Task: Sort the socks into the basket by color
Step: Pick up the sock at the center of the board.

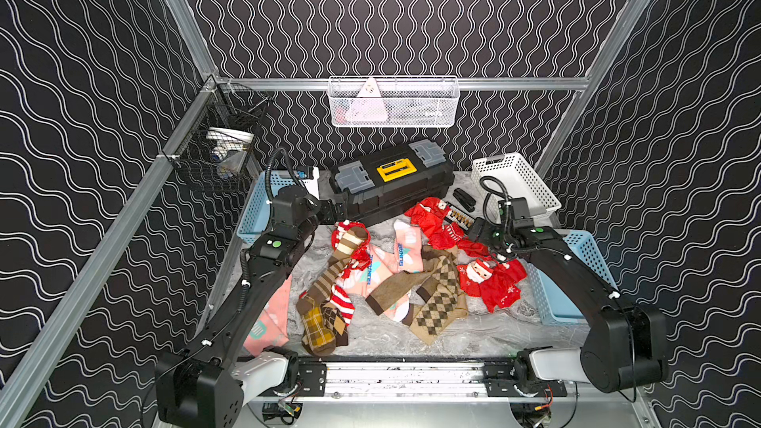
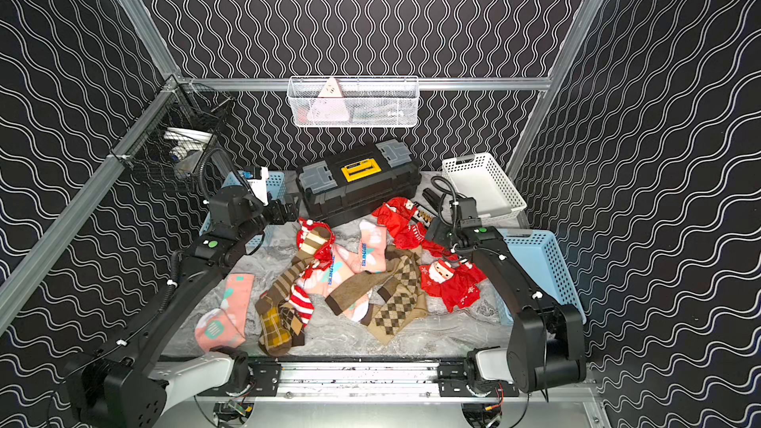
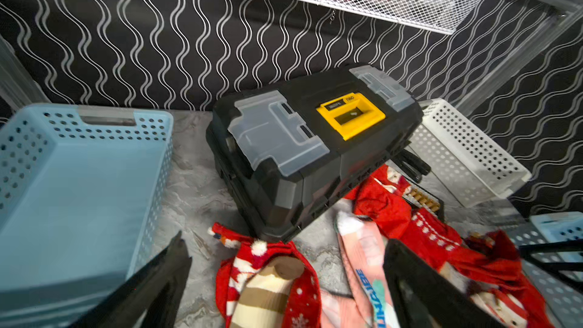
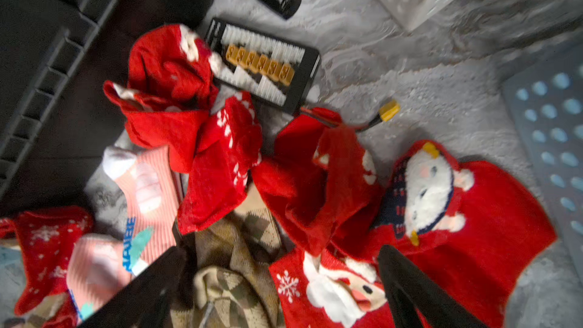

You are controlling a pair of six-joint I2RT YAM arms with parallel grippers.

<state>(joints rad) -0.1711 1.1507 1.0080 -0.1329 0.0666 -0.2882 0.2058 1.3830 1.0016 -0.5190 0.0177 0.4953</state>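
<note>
Next, my right gripper's open fingers go down to the bunched red sock beside the charging board with the yellow connectors, onto the sock's raised fold point(image 1: 471, 247) point(image 4: 319, 209), which stands between them.
The socks lie heaped mid-table in both top views: red Santa socks point(image 1: 490, 282) point(image 2: 451, 282), salmon-pink ones with blue lettering point(image 1: 407, 244), tan argyle ones point(image 1: 440, 302), a mustard plaid one point(image 1: 317, 331) and a red-white striped one point(image 1: 344, 302). One pink sock point(image 2: 230, 314) lies apart by the left arm. My left gripper point(image 3: 284, 263) is open above a red sock wrapped around a brown-striped sock point(image 3: 268, 288). My right gripper point(image 4: 284, 266) is open, hovering over a Santa sock point(image 4: 340, 295) and an argyle sock point(image 4: 230, 285). A light blue basket point(image 1: 253, 207) stands at the left.
A black toolbox with a yellow handle point(image 1: 391, 183) stands at the back. Next to it are a white basket point(image 1: 514, 183), a black stapler point(image 1: 463, 198) and a charging board point(image 4: 262, 61). Another blue basket point(image 1: 584, 273) is at the right. Wire baskets point(image 1: 393, 102) hang on the walls.
</note>
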